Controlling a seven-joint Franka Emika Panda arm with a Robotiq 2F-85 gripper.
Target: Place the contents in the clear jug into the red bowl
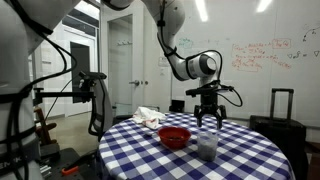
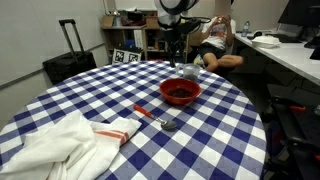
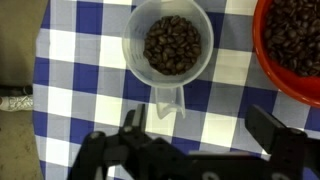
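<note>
Next, my gripper moves down onto the clear jug's handle [image 3: 170,101] with its open fingers on either side, since that narrow part sticks out toward it.
The clear jug [image 3: 167,50] stands upright on the blue-and-white checked table and holds dark coffee beans; its handle points toward my gripper. The red bowl [image 3: 296,45] sits next to it at the right edge of the wrist view, with beans in it too. My gripper [image 3: 200,128] is open and empty, hovering above the table just beside the jug's handle. In an exterior view the gripper [image 1: 208,118] hangs over the jug [image 1: 207,146], with the red bowl [image 1: 174,136] beside it. The bowl [image 2: 180,92], jug [image 2: 190,72] and gripper [image 2: 178,52] also show from the opposite side.
A white cloth [image 2: 60,142] lies at the table's near side and also shows in an exterior view [image 1: 148,117]. A red-handled spoon [image 2: 150,114] lies beside it. A black suitcase [image 1: 280,104] stands beyond the round table's edge [image 1: 262,150]. A person [image 2: 215,50] sits behind the table.
</note>
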